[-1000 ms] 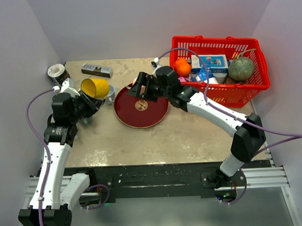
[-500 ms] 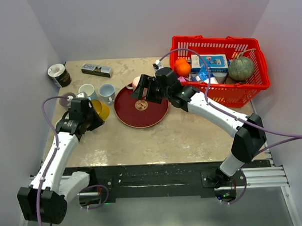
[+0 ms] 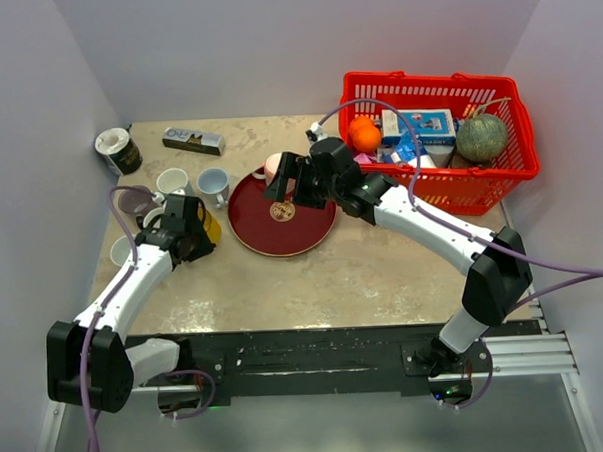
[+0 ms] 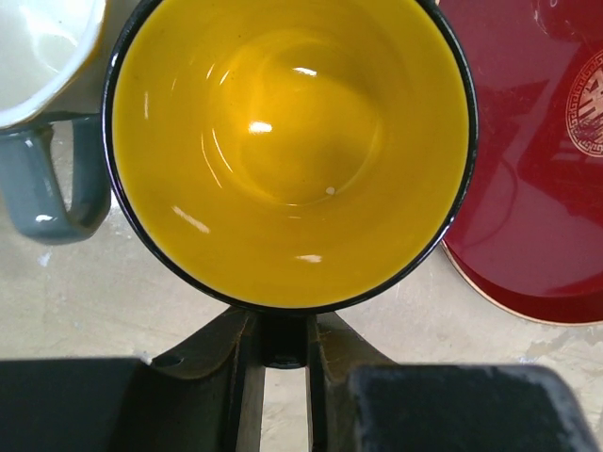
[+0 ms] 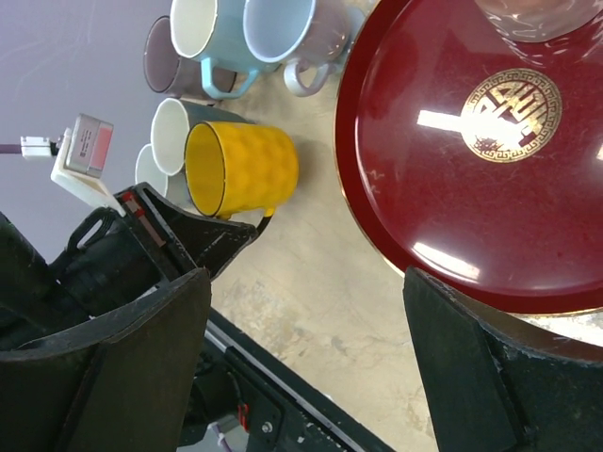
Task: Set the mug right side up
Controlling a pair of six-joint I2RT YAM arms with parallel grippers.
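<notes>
The yellow mug in my left gripper already has its opening facing up, so next I need to lower it onto the tabletop between the grey-handled mug and the red plate (image 3: 283, 217) and release it.
The yellow mug (image 3: 210, 227) has a black rim and a black handle. It sits low by the table, just left of the red plate (image 3: 283, 217), with its mouth facing the left wrist camera (image 4: 287, 141). My left gripper (image 3: 192, 231) is shut on the mug's handle (image 4: 283, 341), one finger on each side. The right wrist view shows the mug (image 5: 247, 168) with the left gripper (image 5: 203, 240) at its handle. My right gripper (image 3: 285, 182) hovers open and empty over the plate's far edge, its fingers wide apart (image 5: 301, 377).
Several other mugs crowd the mug's left and far side: white (image 3: 171, 180), light blue (image 3: 214, 183), purple (image 3: 132, 201), and a grey-handled one (image 4: 42, 184) touching close. A pink item (image 3: 274, 167) lies on the plate. A red basket (image 3: 519, 171) stands at the back right. A can (image 3: 116, 151) and a box (image 3: 193, 141) are at the back left.
My left arm has brought the yellow mug down from a raised, tilted hold to a low spot beside the plate, mouth now upward. The right arm has barely moved.
</notes>
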